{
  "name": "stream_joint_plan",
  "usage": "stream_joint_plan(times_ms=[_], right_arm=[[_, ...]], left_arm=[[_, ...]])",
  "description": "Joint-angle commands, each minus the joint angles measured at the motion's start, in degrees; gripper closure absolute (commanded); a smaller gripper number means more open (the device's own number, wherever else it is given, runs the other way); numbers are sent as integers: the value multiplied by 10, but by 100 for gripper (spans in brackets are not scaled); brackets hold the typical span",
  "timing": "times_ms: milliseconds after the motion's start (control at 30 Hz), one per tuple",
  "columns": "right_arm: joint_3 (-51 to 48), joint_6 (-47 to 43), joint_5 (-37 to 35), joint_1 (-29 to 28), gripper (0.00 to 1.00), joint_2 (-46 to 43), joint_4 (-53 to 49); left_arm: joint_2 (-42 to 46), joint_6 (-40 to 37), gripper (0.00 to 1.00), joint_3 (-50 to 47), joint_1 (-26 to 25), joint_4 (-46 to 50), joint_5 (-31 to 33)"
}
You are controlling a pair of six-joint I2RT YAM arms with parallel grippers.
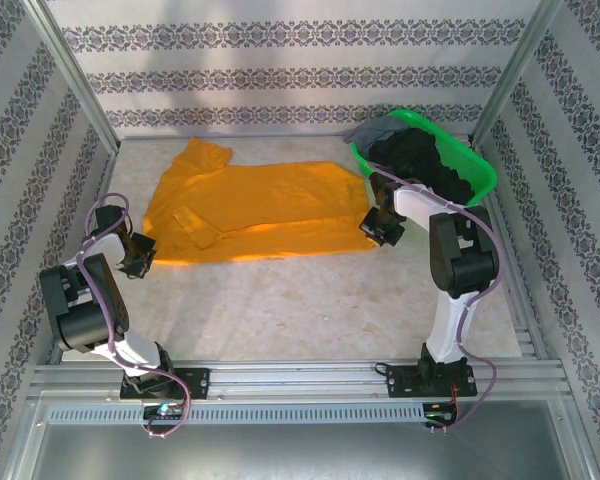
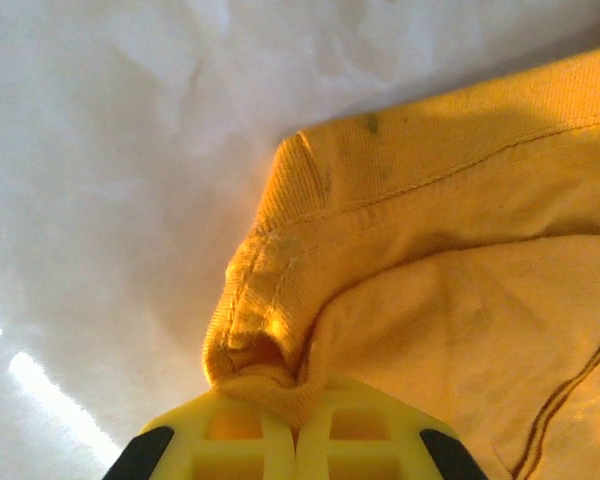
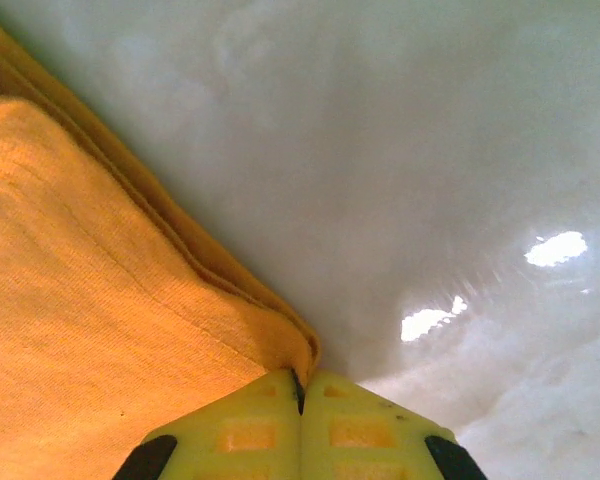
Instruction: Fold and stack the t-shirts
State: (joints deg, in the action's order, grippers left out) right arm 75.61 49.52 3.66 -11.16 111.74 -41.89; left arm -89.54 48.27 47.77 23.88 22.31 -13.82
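Observation:
The left gripper will next pull back over the bare tabletop (image 1: 153,314) nearer its base and release the bunched cloth by the collar, because the shirt lies far out from the arm bases.
The orange-yellow t-shirt (image 1: 255,210) lies spread across the table. My left gripper (image 1: 140,258) is at its near left corner, shut by the ribbed collar of the orange-yellow t-shirt (image 2: 400,250), with cloth bunched between the yellow fingers (image 2: 230,440). My right gripper (image 1: 380,228) is at the shirt's near right corner, shut on the edge of the orange-yellow t-shirt (image 3: 90,300), whose corner disappears between the yellow fingers (image 3: 370,430). The black and dark grey t-shirts (image 1: 425,165) are piled in the green basket (image 1: 480,175).
The green basket sits at the back right, close behind my right arm. Metal frame posts (image 1: 75,85) and patterned walls enclose the pale table (image 1: 300,310). Bare tabletop lies between the shirt and the arm bases.

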Motion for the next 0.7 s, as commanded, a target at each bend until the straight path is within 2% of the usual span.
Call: stream_joint_plan(times_ms=[0,167,400,667], right_arm=[[-25,-9,-29,-5,100,-32,-45],[-84,-12,-27,-17,100,-85,-60],[-189,-8,-18,-35,100,-158,-69],[-266,12,6,-43,99,-213,-69]], left_arm=[[45,-25,100,9,9,77,52],[116,-8,100,-27,9,146,110],[212,62,100,-98,9,211,176],[268,106,100,-147,9,264,203]])
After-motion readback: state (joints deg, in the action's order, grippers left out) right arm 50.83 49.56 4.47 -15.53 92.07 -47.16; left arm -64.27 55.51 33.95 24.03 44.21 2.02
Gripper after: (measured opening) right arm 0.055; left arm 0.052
